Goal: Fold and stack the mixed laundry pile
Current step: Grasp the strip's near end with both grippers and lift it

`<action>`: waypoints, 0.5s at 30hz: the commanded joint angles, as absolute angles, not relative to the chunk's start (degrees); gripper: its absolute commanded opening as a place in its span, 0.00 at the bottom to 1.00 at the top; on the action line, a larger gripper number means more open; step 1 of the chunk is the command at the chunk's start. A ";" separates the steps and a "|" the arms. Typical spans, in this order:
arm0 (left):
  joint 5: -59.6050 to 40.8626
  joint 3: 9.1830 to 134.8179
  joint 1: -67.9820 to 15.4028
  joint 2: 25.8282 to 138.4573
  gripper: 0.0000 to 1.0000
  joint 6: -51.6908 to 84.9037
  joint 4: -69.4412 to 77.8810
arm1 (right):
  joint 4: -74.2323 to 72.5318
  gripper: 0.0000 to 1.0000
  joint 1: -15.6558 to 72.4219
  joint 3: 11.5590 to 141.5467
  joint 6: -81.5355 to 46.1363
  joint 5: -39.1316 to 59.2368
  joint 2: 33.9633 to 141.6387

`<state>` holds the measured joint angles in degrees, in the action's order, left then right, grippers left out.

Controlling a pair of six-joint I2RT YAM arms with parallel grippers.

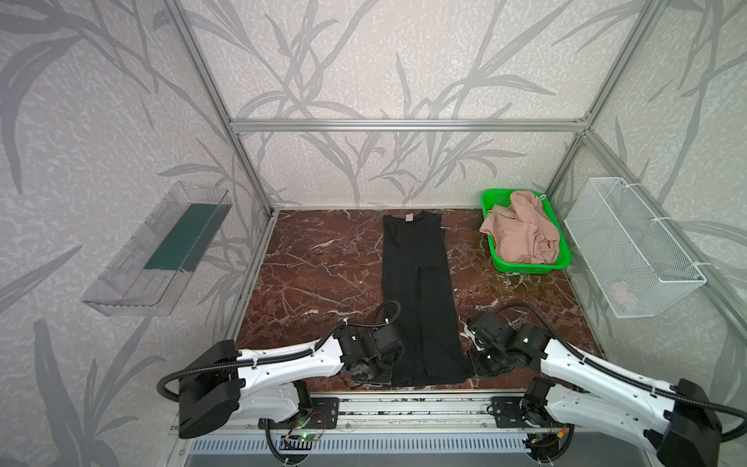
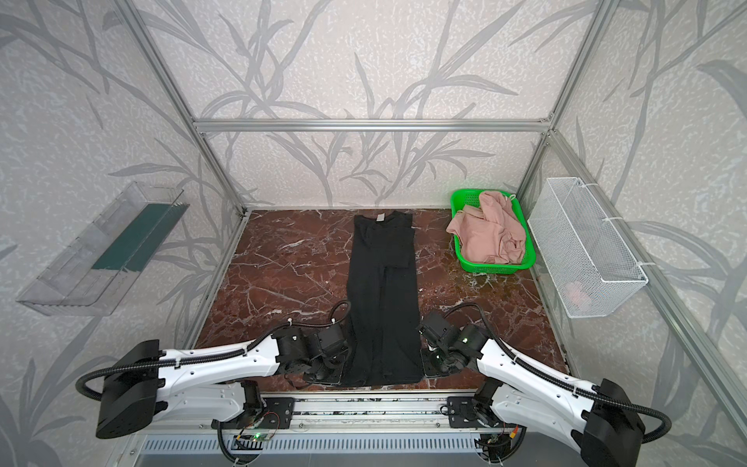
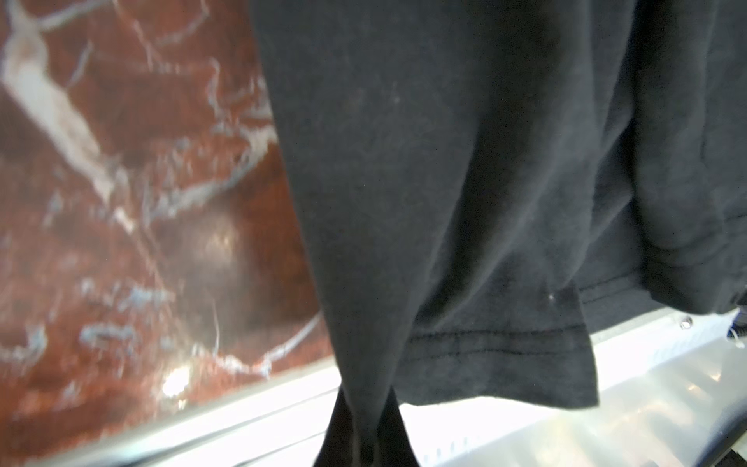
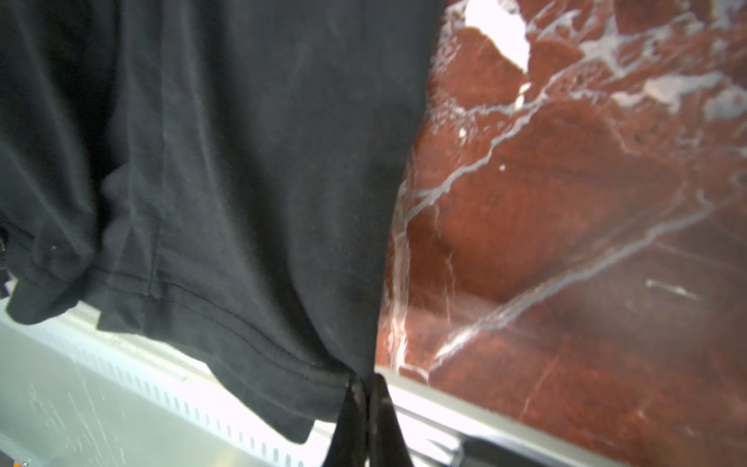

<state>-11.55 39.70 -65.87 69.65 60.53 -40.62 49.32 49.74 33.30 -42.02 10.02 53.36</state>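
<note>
The T-shirt still lies at full length. My left gripper swings its hem corner up, outward and down onto the T-shirt's middle (image 1: pixel 397 272) next and releases it there.
The black T-shirt (image 1: pixel 420 291) (image 2: pixel 384 291) lies on the marble table as a long narrow strip. Its grey neck label (image 1: pixel 410 218) is at the far end. My left gripper (image 1: pixel 394 374) (image 3: pixel 366 420) is shut on the near left corner of the hem. My right gripper (image 1: pixel 473 370) (image 4: pixel 368 398) is shut on the near right corner. In both wrist views the hem hangs slightly lifted over the table's front rail. The dusty-pink shorts (image 1: pixel 521 234) (image 2: pixel 491 234) lie crumpled in the green basket (image 1: pixel 529 269). No other garment of the pile shows.
The green basket stands at the far right corner of the table. A white wire mesh basket (image 1: pixel 630 246) hangs on the right wall with something pale pink inside. A clear plastic shelf (image 1: pixel 157 250) hangs on the left wall. Aluminium frame posts edge the table.
</note>
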 commanded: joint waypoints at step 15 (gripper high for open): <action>-1.30 59.02 -53.07 70.85 0.00 50.21 -57.40 | 49.60 0.00 44.34 46.57 -38.91 2.47 55.74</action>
<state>-3.09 56.93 -56.84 69.63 57.19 -54.39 54.22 47.05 45.60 -41.50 2.79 54.24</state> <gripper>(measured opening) 0.047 0.048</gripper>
